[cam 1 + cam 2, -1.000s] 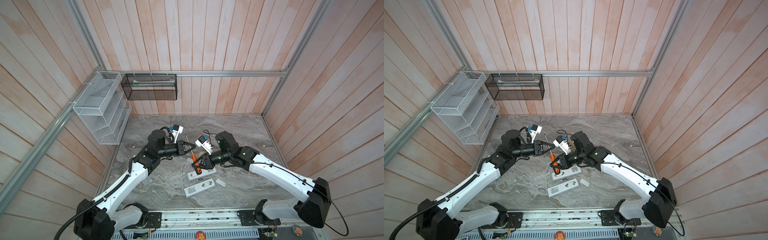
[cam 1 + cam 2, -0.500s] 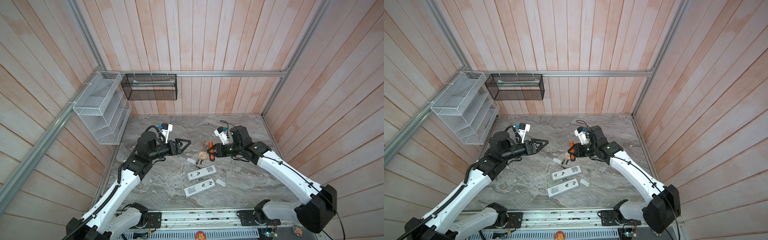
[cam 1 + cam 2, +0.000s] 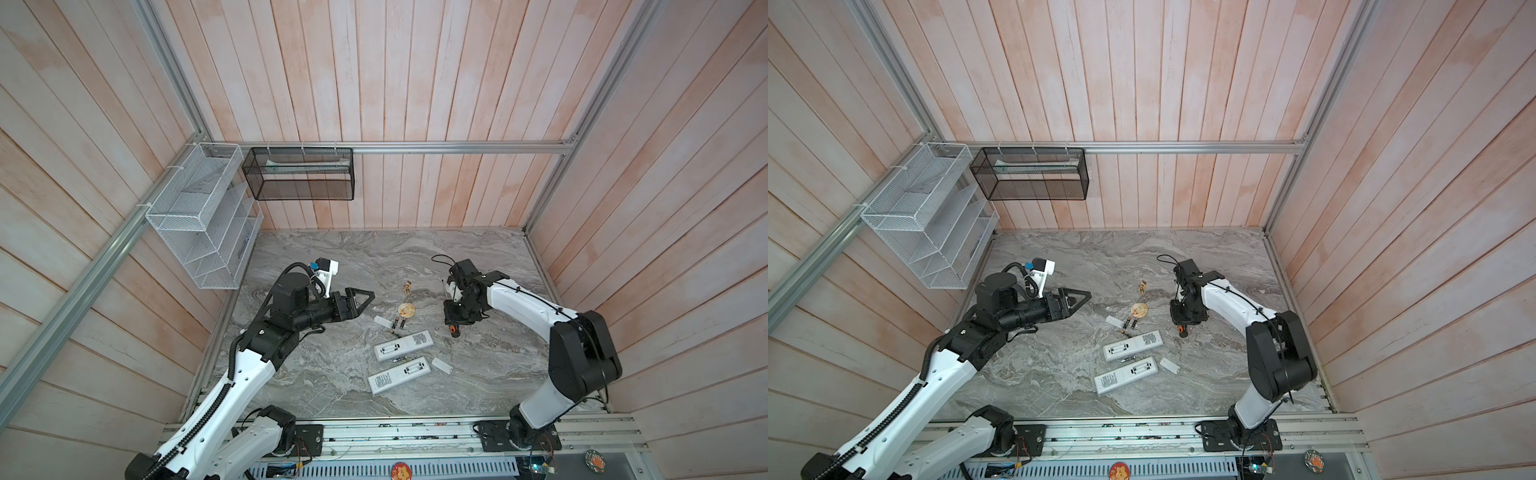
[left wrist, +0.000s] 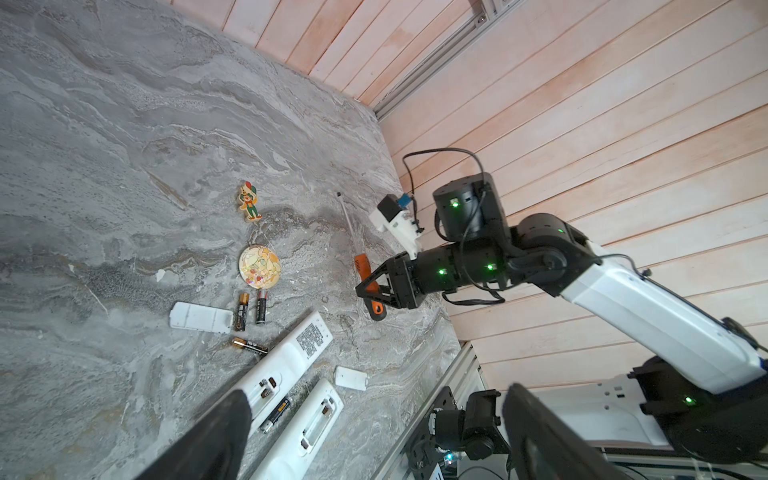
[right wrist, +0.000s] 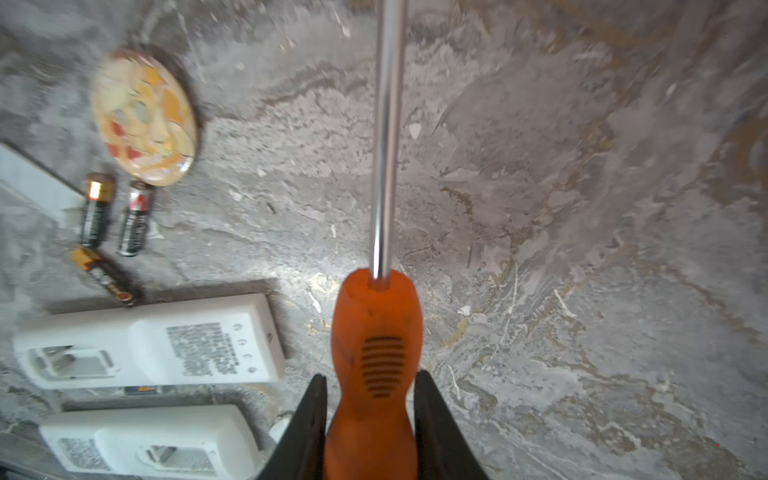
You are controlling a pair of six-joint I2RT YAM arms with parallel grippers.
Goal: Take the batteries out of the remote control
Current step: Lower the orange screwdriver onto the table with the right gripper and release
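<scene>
Both bays look empty, so my right gripper should next lower the screwdriver [image 5: 374, 353] onto the bare tabletop below it beside the remotes and let go of the orange handle.
Two white remote controls [image 3: 403, 344] [image 3: 399, 374] lie face down with their battery bays open; in the left wrist view both bays look empty. Three batteries [image 4: 242, 311] [image 4: 261, 306] [image 4: 249, 345] lie loose just beyond the remotes. Another battery [image 4: 279, 413] rests between the remotes. White cover plates [image 4: 199, 318] [image 4: 351, 377] lie beside them. My left gripper [image 3: 363, 305] hangs open and empty, left of the batteries. My right gripper [image 3: 455, 322] is shut on the orange handle of a screwdriver [image 5: 374, 353], right of the remotes.
A round patterned badge [image 3: 406, 309] and a small clown figure [image 3: 407, 286] lie behind the batteries. A white wire rack [image 3: 199, 216] and a black mesh basket [image 3: 299, 174] hang on the walls at back left. A metal rail [image 3: 395, 432] runs along the front edge.
Both arms have pulled back from the middle. The left gripper has opened and moved left. The right gripper has carried the screwdriver to the right, away from the remotes.
</scene>
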